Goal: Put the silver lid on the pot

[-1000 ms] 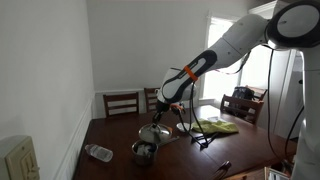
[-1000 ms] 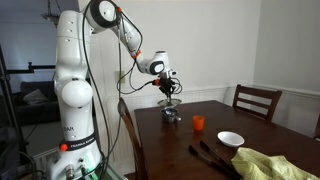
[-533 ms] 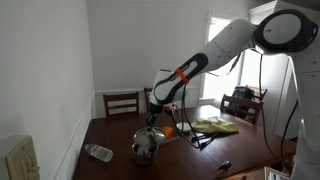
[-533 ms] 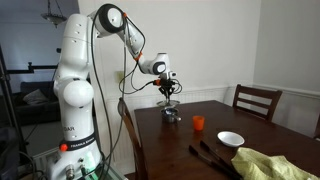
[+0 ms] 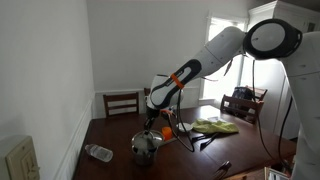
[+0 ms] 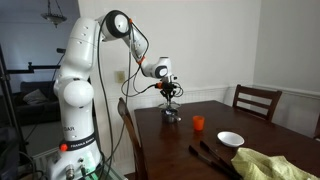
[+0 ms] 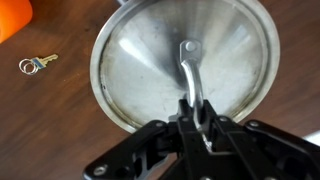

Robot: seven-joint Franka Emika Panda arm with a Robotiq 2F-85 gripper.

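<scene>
My gripper holds the lid by its thin handle, level directly above the pot. Next, it should move down slightly, bring the lid down onto the silver pot's rim [image 5: 145,142] and release the handle.
My gripper [image 7: 192,118] is shut on the thin handle of the silver lid [image 7: 150,60], a round shiny disc that fills most of the wrist view. In both exterior views the lid [image 5: 149,136] [image 6: 171,104] hangs level under the gripper [image 5: 152,124] [image 6: 170,94], directly over the small silver pot [image 5: 145,149] [image 6: 172,116] on the dark wooden table. The gap between lid and pot is very small; I cannot tell whether they touch. In the wrist view the pot is hidden beneath the lid.
An orange cup [image 6: 198,123] [image 7: 12,15] stands close beside the pot. A small key ring [image 7: 33,64] lies on the table [image 7: 50,120]. A white bowl [image 6: 230,139], a yellow-green cloth [image 5: 215,126], a plastic bottle [image 5: 98,153] and chairs [image 6: 257,100] are around.
The gripper has carried the lid down and sideways until it sits over the pot; the arm has folded lower. The pot and cup have not moved.
</scene>
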